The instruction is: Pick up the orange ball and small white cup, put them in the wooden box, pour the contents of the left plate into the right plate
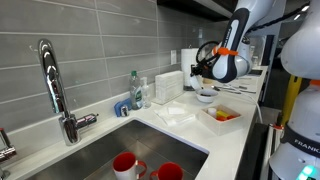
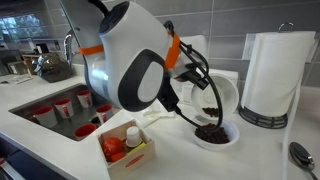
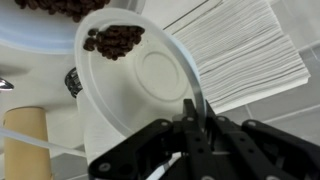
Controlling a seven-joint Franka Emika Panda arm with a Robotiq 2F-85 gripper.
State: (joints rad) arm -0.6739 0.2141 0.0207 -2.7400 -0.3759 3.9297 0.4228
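Note:
The second plate holds brown pieces, so I will swing my gripper toward the sink, level the tilted plate and lower it to let it go on the tabletop alongside.
My gripper is shut on the rim of a white bowl and holds it steeply tilted. Brown pieces have slid to its lower edge, above a second white bowl that also holds brown pieces. In an exterior view the tilted bowl hangs over that filled bowl, with the gripper at its rim. The wooden box stands in front and holds the orange ball and the small white cup. The box also shows in the exterior view with the faucet.
A paper towel roll stands by the bowls, and a spoon lies near it. A stack of white napkins lies beside the bowls. The sink holds red cups. A faucet and a soap bottle stand behind it.

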